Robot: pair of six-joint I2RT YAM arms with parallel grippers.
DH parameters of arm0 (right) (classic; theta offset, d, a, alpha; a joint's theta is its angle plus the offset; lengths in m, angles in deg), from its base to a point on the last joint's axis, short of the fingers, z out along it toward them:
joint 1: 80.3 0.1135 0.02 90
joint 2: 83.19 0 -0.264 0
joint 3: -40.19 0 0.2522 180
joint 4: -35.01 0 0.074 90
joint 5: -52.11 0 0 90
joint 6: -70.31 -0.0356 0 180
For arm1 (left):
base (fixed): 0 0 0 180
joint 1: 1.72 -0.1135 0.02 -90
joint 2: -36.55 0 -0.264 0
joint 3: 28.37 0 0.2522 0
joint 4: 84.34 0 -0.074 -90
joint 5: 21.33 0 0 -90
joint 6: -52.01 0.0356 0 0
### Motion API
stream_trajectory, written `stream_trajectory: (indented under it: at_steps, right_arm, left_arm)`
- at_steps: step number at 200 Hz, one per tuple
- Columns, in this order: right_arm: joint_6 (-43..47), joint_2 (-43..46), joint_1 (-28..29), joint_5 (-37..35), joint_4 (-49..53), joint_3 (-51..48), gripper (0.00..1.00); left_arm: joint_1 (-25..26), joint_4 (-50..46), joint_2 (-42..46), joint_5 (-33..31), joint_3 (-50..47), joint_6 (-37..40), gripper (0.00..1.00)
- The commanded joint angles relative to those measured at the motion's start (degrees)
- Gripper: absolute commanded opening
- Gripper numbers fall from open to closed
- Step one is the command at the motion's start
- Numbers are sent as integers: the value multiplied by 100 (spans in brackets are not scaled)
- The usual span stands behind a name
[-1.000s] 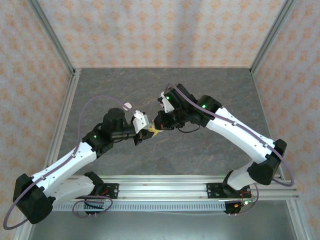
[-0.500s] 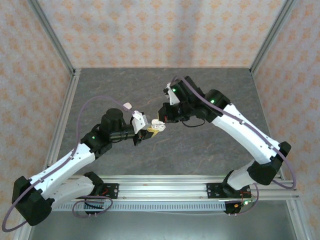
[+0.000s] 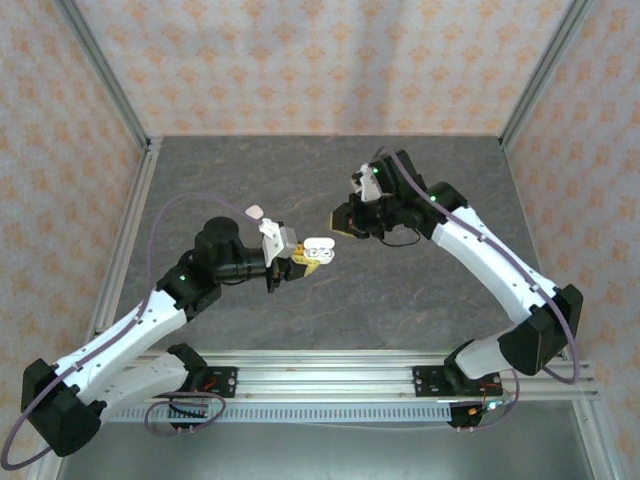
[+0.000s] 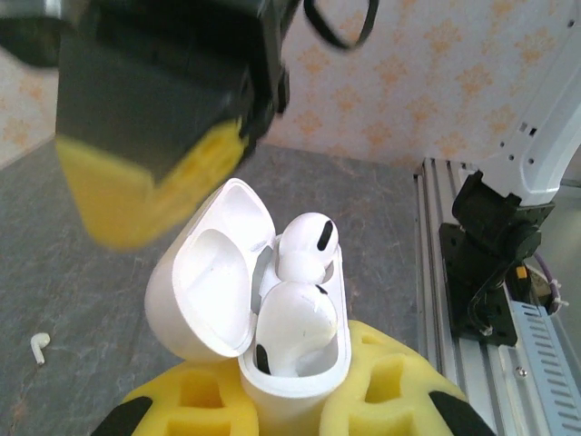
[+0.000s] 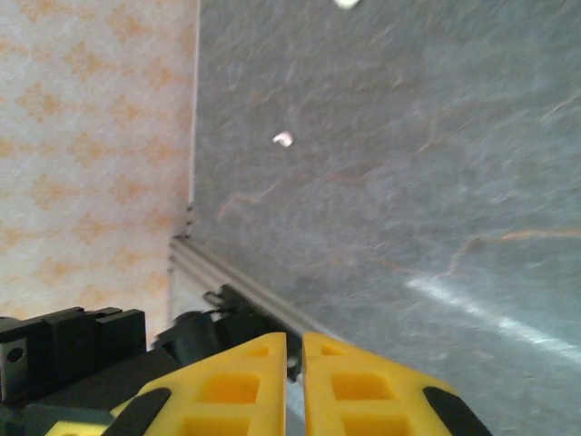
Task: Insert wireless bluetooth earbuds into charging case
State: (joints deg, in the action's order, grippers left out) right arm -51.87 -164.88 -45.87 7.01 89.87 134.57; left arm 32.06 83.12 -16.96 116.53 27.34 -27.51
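My left gripper lowers the charging case (image 3: 318, 247) onto the bare grey tabletop below next and releases it, since both earbuds sit in their wells.
My left gripper (image 3: 297, 262) (image 4: 292, 392) is shut on the white charging case (image 3: 318, 247) (image 4: 300, 368), holding it upright above the table between yellow foam pads. The case's lid (image 4: 211, 289) hangs open to the left. Two glossy white earbuds sit in the case's wells, one nearer (image 4: 292, 322) and one behind it (image 4: 307, 245). My right gripper (image 3: 338, 222) (image 5: 294, 363) hovers a short way right of the case, its jaws parted by a narrow slit with nothing between them. It looms blurred (image 4: 150, 154) above the lid.
A loose earbud (image 4: 38, 346) (image 5: 283, 139) lies on the grey table (image 3: 420, 300). A small white piece (image 3: 254, 211) lies beside the left arm's cable. Aluminium rails (image 3: 330, 372) run along the near edge, and patterned walls enclose the other sides.
My right gripper has drawn back to the right, away from the case, and its jaws have parted slightly. The case now stands clear of it with the earbuds seated.
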Motion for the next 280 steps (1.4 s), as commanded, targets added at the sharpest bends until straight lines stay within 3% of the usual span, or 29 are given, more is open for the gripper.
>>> stream_trajectory:
  at_steps: [1, 21, 51, 74, 108, 133, 147, 184, 209, 246, 280]
  right_arm:
    - [-810, 54, -7, 1293, -1739, -408, 12]
    - [-1124, 206, 23, 1716, -2442, -694, 11]
    - [-307, 566, 275, 1746, -1864, -622, 11]
    - [629, 801, 579, 1376, -930, -409, 15]
    - [1082, 1131, 635, 801, -535, -576, 23]
    - [1361, 1253, 584, -53, -65, -395, 29]
    - [1314, 1349, 423, -651, 64, -287, 37]
    - [821, 1612, -557, -2086, 342, -374, 45]
    - [677, 1469, -1029, -2274, 336, -678, 46]
    - [677, 925, -1075, -1991, 28, -1030, 47]
    - [566, 488, -1075, -1888, -449, -1354, 47]
  left_arm:
    - [22, 597, -115, 210, 270, -350, 0]
    - [15, 658, -219, 80, 337, -490, 0]
    - [5, 926, -308, -57, 361, -847, 0]
    - [-69, 1023, -433, -7, 454, -1211, 0]
    - [-156, 960, -596, 99, 617, -1561, 0]
    - [-188, 696, -608, 55, 687, -1525, 0]
    - [-235, 588, -553, -74, 607, -1521, 0]
    - [-398, 409, -249, -689, 132, -1736, 0]
    - [-536, 75, -334, -1309, -15, -1878, 5]
    - [-868, -129, -1420, -1779, 225, -2224, 6]
    - [-970, -756, -3335, -1775, 1284, -2195, 8]
